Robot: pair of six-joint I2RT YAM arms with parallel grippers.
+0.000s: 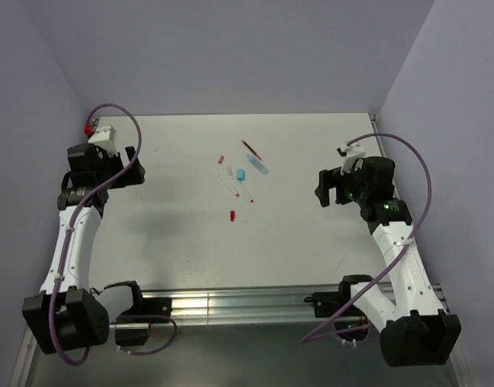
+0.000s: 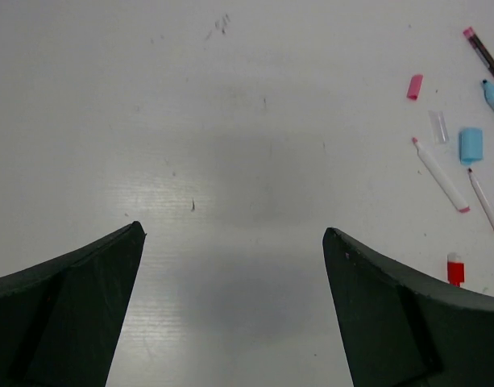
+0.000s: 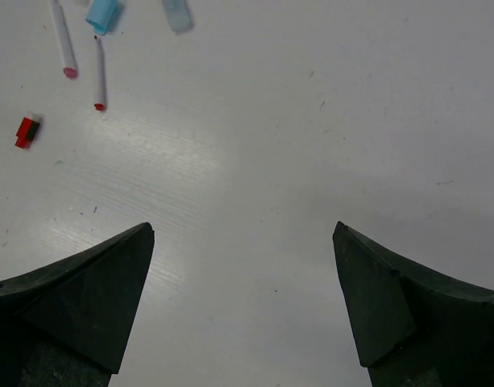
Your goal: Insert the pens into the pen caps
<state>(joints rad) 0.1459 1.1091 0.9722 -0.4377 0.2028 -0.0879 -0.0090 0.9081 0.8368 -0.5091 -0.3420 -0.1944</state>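
The pink-tipped white pen point(image 2: 441, 176) is below the left gripper and to its right in the top view, so the left gripper needs to move across and go down onto the pen's uncovered body.
The pens and caps lie in a loose cluster at the table's middle. In the top view I see a dark red pen point(image 1: 251, 149), two white pens point(image 1: 227, 184) point(image 1: 248, 192), a light blue cap point(image 1: 241, 173), a pink-red cap point(image 1: 221, 160) and a red cap point(image 1: 232, 215). My left gripper point(image 1: 136, 167) is open and empty, well left of the cluster. My right gripper point(image 1: 323, 190) is open and empty, to its right. The left wrist view shows a white pen point(image 2: 440, 174), the blue cap point(image 2: 470, 145) and the red cap point(image 2: 454, 270) at its right edge. The right wrist view shows the red cap point(image 3: 26, 131) and a thin pen point(image 3: 99, 72) at upper left.
A light blue-tipped pen point(image 1: 258, 165) and a clear cap point(image 2: 437, 126) lie in the same cluster. The white table point(image 1: 182, 242) is walled at the back and both sides. An aluminium rail point(image 1: 230, 306) runs along the near edge between the arm bases.
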